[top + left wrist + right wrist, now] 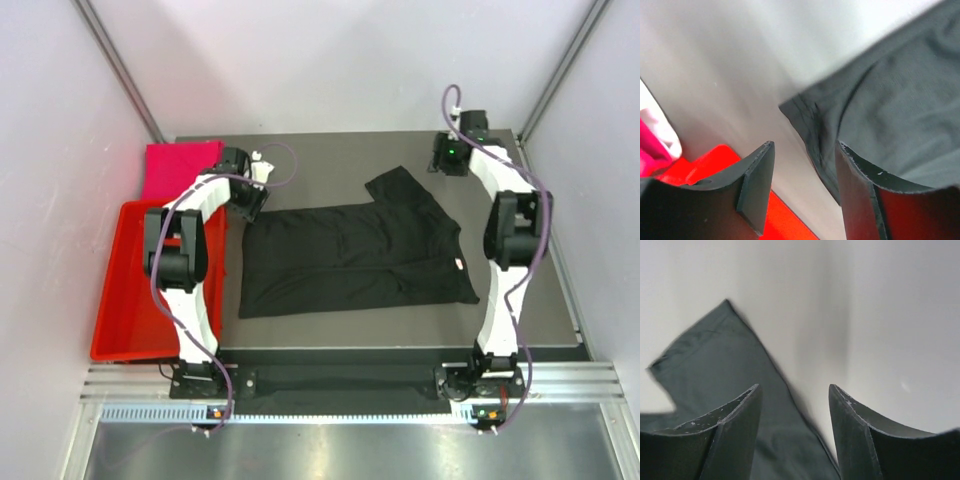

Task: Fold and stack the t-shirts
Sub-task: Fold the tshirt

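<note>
I should move my left gripper outward and down, and close it on the black t-shirt's far corner (252, 222) (795, 111) by the tray.
The black t-shirt (350, 255) lies partly folded in the middle of the table, one sleeve pointing to the back. The folded magenta-pink shirt (180, 168) lies at the back left. My left gripper (253, 207) is open and empty, just above the black shirt's back-left corner; in the left wrist view (805, 150) that corner (815, 122) lies between the jaws, with the pink shirt (649, 152) and a white edge (664, 131) at the far left. My right gripper (444, 160) is open and empty at the back right; its wrist view (795, 390) shows the black sleeve (715, 355) below it.
A red plastic tray (125, 300) stands along the table's left side, in front of the pink shirt; its rim shows in the left wrist view (715, 160). Pale walls enclose the left, back and right. Bare table lies right of the black shirt.
</note>
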Tool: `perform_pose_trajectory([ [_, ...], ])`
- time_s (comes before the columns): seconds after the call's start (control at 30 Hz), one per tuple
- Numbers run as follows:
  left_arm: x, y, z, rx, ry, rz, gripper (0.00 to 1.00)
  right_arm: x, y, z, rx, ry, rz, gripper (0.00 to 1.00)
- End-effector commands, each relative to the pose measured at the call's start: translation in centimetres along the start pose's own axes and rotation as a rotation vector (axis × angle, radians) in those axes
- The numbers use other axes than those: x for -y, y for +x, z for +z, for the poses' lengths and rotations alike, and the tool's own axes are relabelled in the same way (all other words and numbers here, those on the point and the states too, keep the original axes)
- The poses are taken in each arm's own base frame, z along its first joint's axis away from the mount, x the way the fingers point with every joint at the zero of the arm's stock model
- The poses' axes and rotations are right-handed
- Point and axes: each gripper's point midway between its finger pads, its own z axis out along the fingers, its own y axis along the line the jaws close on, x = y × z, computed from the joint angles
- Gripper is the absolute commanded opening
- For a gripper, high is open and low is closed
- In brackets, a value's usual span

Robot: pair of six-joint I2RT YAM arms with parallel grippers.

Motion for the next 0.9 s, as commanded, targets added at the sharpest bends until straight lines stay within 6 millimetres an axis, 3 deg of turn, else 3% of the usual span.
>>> perform_pose_trajectory([
  [0.0,-1.1,-1.1,0.2,0.012,-0.02,-0.017,0.56,-1.9,0.7,2.2,-0.057,0.005,-0.092,0.56],
  [0.03,-0.8,-0.8,0.7,0.006,0.006,-0.024,0.55,-1.7,2.0,3.8,-0.093,0.008,-0.094,0.56],
  [0.07,-0.6,-0.7,0.8,0.003,0.024,-0.028,0.55,-2.2,1.7,4.0,-0.097,0.003,-0.105,0.57],
  [0.23,0.1,-0.3,1.8,-0.004,0.075,-0.019,0.53,-2.8,4.2,6.7,-0.166,0.031,-0.157,0.56],
  [0.33,0.7,-0.5,2.3,0.0,0.115,-0.02,0.5,-3.5,5.0,7.0,-0.187,0.001,-0.151,0.48],
  [0.4,0.8,-0.6,2.7,0.001,0.128,-0.024,0.47,-3.8,5.4,7.1,-0.195,-0.008,-0.141,0.36],
  [0.5,0.8,-0.8,2.9,0.009,0.138,-0.021,0.36,-4.2,5.6,6.8,-0.195,-0.027,-0.128,0.17],
  [0.6,1.2,-1.3,2.8,0.032,0.163,-0.006,0.35,-4.8,5.2,5.8,-0.183,-0.049,-0.122,0.01],
  [0.87,0.1,-2.4,0.6,0.09,0.14,-0.008,0.52,-5.8,2.8,2.4,-0.108,-0.075,-0.125,0.0],
])
